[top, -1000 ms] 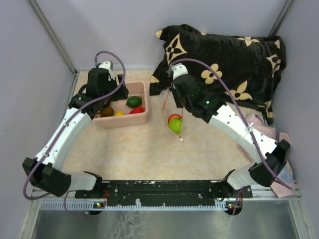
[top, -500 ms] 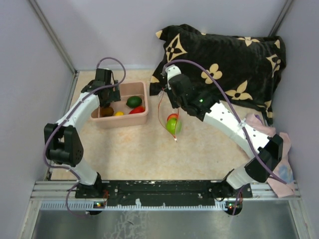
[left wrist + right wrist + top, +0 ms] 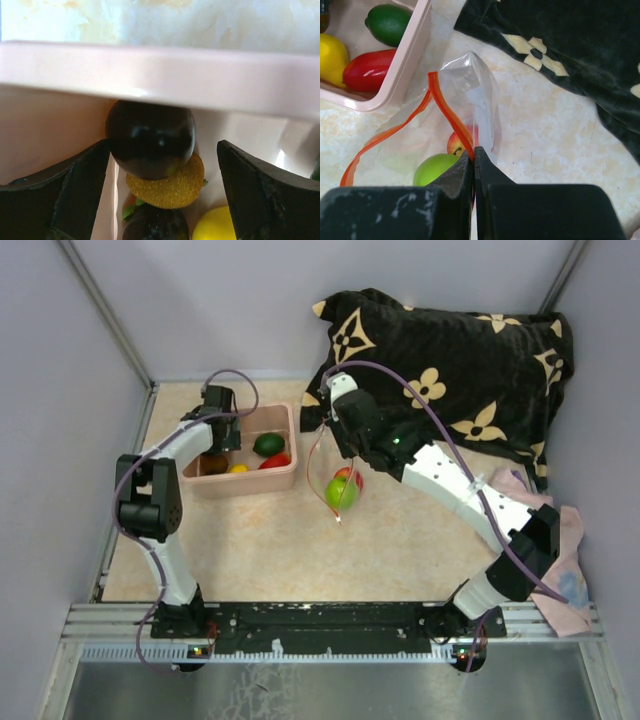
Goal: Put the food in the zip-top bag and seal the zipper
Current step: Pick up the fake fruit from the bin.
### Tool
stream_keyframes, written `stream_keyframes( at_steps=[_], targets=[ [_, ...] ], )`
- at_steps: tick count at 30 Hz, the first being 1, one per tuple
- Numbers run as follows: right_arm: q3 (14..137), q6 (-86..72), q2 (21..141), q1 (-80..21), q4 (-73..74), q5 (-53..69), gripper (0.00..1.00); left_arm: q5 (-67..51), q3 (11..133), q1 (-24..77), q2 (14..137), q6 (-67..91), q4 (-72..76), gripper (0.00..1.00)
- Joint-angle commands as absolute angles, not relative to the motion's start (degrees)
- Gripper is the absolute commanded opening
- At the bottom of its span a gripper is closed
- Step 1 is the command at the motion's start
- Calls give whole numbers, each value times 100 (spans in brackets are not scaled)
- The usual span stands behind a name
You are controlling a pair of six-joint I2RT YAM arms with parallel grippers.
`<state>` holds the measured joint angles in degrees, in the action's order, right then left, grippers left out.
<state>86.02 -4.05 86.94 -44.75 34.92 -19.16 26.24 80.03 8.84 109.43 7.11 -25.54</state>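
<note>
My left gripper shifts slightly away from the bin's side next, then closes on the sides of the dark brown fruit (image 3: 150, 137).
The clear zip-top bag (image 3: 472, 82) hangs from my right gripper (image 3: 474, 152), which is shut on its red-orange zipper (image 3: 447, 112). The mouth gapes open to the left. A light green fruit (image 3: 436, 170) and a red one (image 3: 456, 144) lie inside; both also show in the top view (image 3: 340, 491). My left gripper (image 3: 162, 170) is open inside the pink bin (image 3: 245, 486), its fingers on either side of a dark brown fruit (image 3: 150, 137). An orange-gold piece (image 3: 167, 182) and a yellow one (image 3: 220, 227) lie below. Dark green (image 3: 267, 444) and red (image 3: 277, 461) food lie in the bin's right half.
A black cloth with cream flowers (image 3: 450, 370) covers the far right, just behind the bag. A pale cloth (image 3: 562, 575) lies at the right edge. The bin's rim (image 3: 160, 75) crosses close above my left fingers. Grey walls stand on three sides.
My right gripper has carried the bag leftward, nearer the bin. My left arm has folded back, its elbow drawn in, and its gripper has come down from well above the bin into it.
</note>
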Motion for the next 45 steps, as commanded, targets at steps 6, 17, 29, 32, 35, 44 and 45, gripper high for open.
stream_keyframes(
  at_steps=[6,17,29,32,35,44,45],
  targets=[
    [8621,-409,8715,-4453,3147,-1840,0,2764,7834,853,11196,18,-1190,93],
    [8667,-399,8799,-4448,3214,-1857,0,2465,7693,853,11218,-184,-750,61],
    [8771,-344,8745,-4452,3275,-1860,0,1366,7438,921,9787,659,-1530,49],
    [8817,-309,8743,-4446,3270,-1847,0,1036,7292,932,9280,856,-1666,48],
    [8867,-278,8782,-4450,3297,-1830,0,559,7125,953,8762,950,-1788,47],
    [8781,-339,8811,-4447,3199,-1658,0,-1175,6438,1222,7131,1522,-1994,47],
    [8780,-344,8822,-4447,3193,-1654,0,-1330,6359,1279,6873,1615,-1988,46]
  ],
)
